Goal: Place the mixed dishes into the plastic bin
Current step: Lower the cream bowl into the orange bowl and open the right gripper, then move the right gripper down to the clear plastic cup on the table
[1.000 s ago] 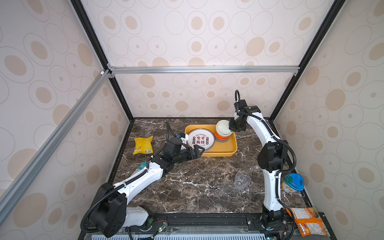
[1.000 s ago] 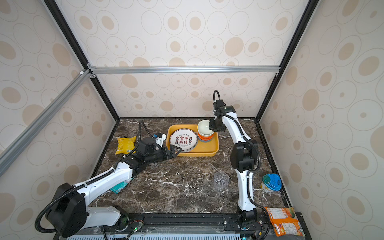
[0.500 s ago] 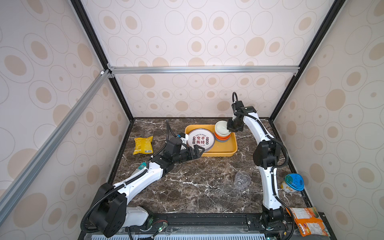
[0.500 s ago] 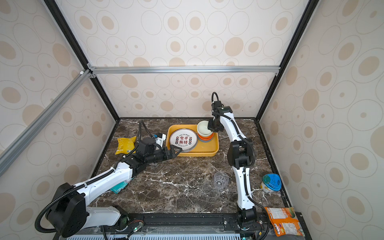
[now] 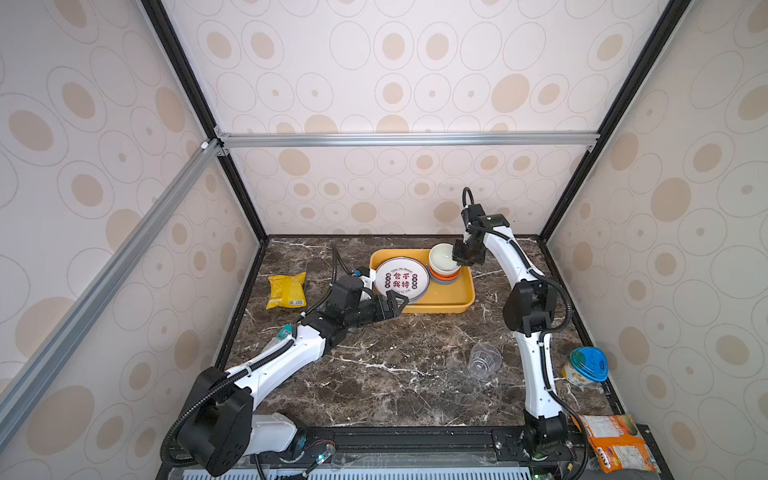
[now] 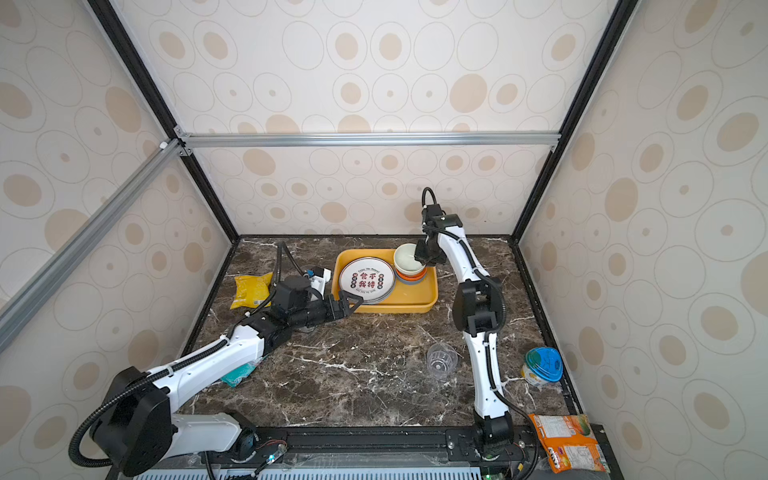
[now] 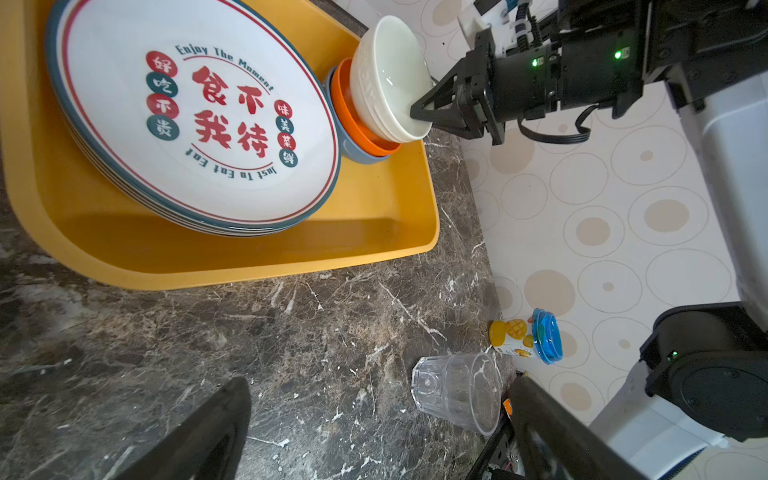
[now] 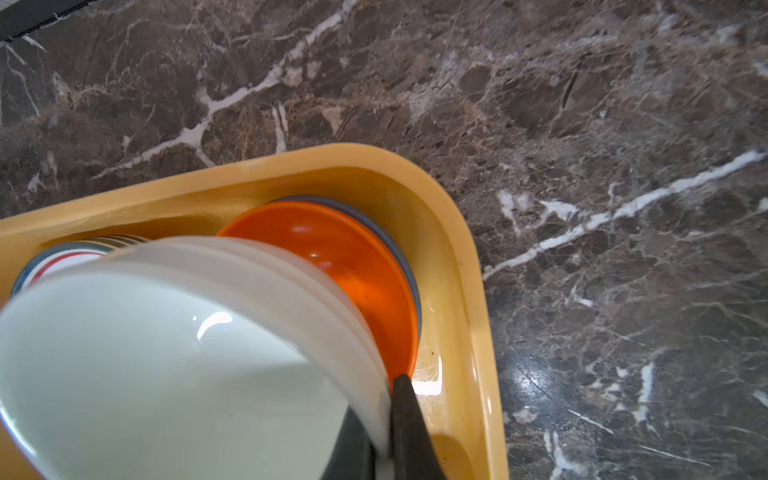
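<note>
The open orange bowl [image 5: 444, 277] [image 8: 332, 257] lies just below the tilted white bowl, so my right gripper should lower the white bowl down into it and release the white bowl's rim.
The yellow-orange plastic bin [image 5: 436, 308] [image 6: 399, 308] [image 7: 249, 257] sits at the back of the marble table. In it lies a stack of printed plates [image 5: 401, 279] [image 7: 199, 116], and beside them an orange bowl [image 8: 332, 257] nests in a blue bowl [image 7: 353, 151]. My right gripper [image 5: 457, 259] [image 8: 386, 415] is shut on the rim of a white bowl [image 5: 444, 257] [image 8: 166, 353], which is tilted over the orange one. My left gripper [image 5: 395, 305] [image 7: 382, 415] stands open and holds nothing, at the bin's front left edge. A clear cup [image 5: 484, 360] [image 7: 455, 390] stands upright.
A yellow snack bag [image 5: 286, 289] lies at the left. By the right wall stands a blue-lidded tub [image 5: 587, 366], with an orange packet [image 5: 615, 442] at the front right corner. A teal packet [image 5: 284, 332] lies under the left arm. Walls close in three sides.
The right arm's elbow has swung a little to the left while the white bowl stays gripped over the orange bowl. The left arm has not moved.
</note>
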Robot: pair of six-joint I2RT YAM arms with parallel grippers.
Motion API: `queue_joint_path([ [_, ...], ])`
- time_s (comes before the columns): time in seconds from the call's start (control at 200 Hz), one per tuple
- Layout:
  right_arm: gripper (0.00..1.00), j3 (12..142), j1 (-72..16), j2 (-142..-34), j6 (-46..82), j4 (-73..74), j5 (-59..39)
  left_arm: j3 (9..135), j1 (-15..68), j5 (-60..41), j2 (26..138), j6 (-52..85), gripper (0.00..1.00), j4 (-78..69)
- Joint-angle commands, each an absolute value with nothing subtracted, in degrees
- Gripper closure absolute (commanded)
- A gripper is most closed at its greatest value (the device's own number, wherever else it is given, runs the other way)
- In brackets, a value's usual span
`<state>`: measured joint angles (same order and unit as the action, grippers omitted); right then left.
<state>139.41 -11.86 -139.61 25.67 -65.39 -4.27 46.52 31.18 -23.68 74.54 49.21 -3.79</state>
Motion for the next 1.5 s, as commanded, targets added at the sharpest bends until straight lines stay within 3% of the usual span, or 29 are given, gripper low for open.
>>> queue_joint_path([
  [0.0,0.92,141.50,-11.51,-140.69,26.57,-65.83,-4.26,46.41,30.65,-23.58,72.82,49.87,0.03,-3.79],
  [0.395,0.89,142.21,-11.51,-142.29,26.54,-66.49,-2.46,45.62,30.32,-23.65,72.50,50.02,0.03,-3.95],
  [0.625,0.75,142.21,-11.51,-142.36,26.80,-66.45,-2.20,45.43,30.24,-23.65,72.33,50.21,0.03,-3.96],
  [0.935,0.73,141.05,-11.51,-138.88,26.05,-67.06,-1.36,45.28,30.21,-23.58,72.02,50.25,0.03,-3.96],
  [1.295,0.67,132.11,-11.61,-129.44,26.01,-63.75,-1.93,47.91,30.23,-21.14,71.30,46.45,0.04,2.04],
  [1.496,0.64,118.26,-11.78,-119.83,26.09,-58.70,-2.84,49.82,30.16,-20.05,70.94,43.80,0.06,6.48],
])
